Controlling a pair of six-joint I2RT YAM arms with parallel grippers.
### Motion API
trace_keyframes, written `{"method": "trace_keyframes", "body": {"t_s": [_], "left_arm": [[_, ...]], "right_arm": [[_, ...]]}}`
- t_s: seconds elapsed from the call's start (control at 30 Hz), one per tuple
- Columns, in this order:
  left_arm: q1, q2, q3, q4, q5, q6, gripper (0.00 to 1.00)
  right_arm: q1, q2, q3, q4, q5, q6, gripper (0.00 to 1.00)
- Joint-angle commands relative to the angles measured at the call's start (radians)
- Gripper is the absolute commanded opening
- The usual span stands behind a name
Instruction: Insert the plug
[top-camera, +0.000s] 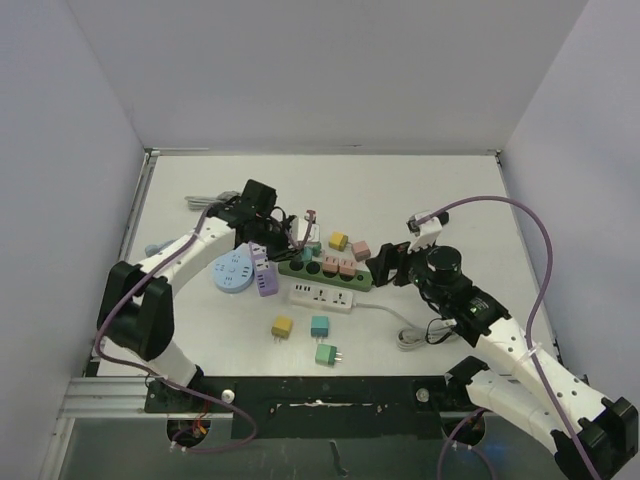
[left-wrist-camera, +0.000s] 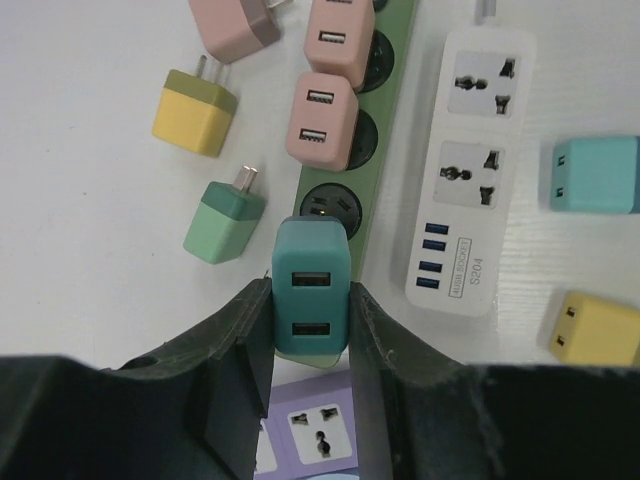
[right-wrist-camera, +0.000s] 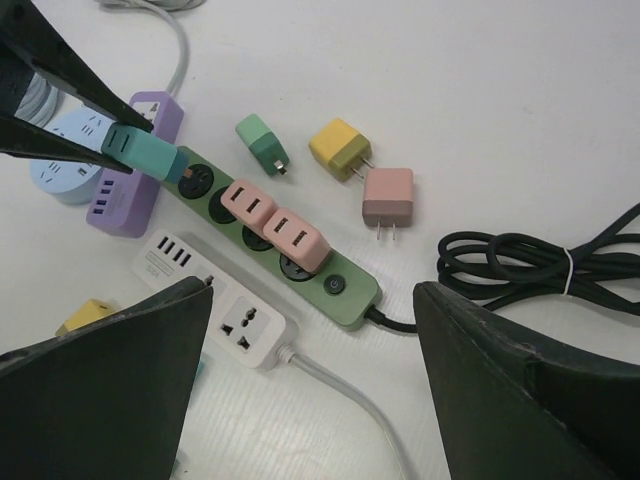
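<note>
The empty socket (left-wrist-camera: 330, 203) beside the pink plugs is below my left gripper and to its right in the top view. I should move my left gripper over and down onto it next.
My left gripper (left-wrist-camera: 311, 335) is shut on a teal USB plug (left-wrist-camera: 311, 290) and holds it at the left end of the green power strip (left-wrist-camera: 360, 228). The plug's prongs are hidden. An empty socket (left-wrist-camera: 330, 203) lies just beyond the plug. Two pink plugs (left-wrist-camera: 322, 120) sit in the strip further along. In the top view the left gripper (top-camera: 300, 250) is over the strip's left end (top-camera: 290, 266). The right wrist view shows the teal plug (right-wrist-camera: 145, 155) tilted at that end. My right gripper (top-camera: 385, 265) is open and empty, beside the strip's right end (right-wrist-camera: 345, 290).
A white power strip (top-camera: 323, 297) lies in front of the green one. A purple strip (top-camera: 264, 272) and a round blue one (top-camera: 232, 272) lie to the left. Loose plugs lie behind (top-camera: 338, 241) and in front (top-camera: 320, 325). A coiled black cable (right-wrist-camera: 540, 265) lies to the right.
</note>
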Motion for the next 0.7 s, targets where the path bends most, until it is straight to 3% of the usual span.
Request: {"method": "trace_keyframes", "body": {"t_s": [0.0, 0.4, 0.67], "left_arm": [[-0.026, 0.127, 0.159, -0.231, -0.025, 0.241, 0.17], [-0.081, 0.393, 0.449, -0.484, -0.002, 0.385, 0.17], [-0.080, 0.447, 0.495, -0.555, -0.020, 0.450, 0.17]], "right_arm": [[-0.065, 0.001, -0.001, 0.015, -0.044, 0.014, 0.84], [-0.144, 0.018, -0.044, 0.053, -0.097, 0.014, 0.83], [-0.148, 0.016, -0.063, 0.063, -0.104, 0.020, 0.83]]}}
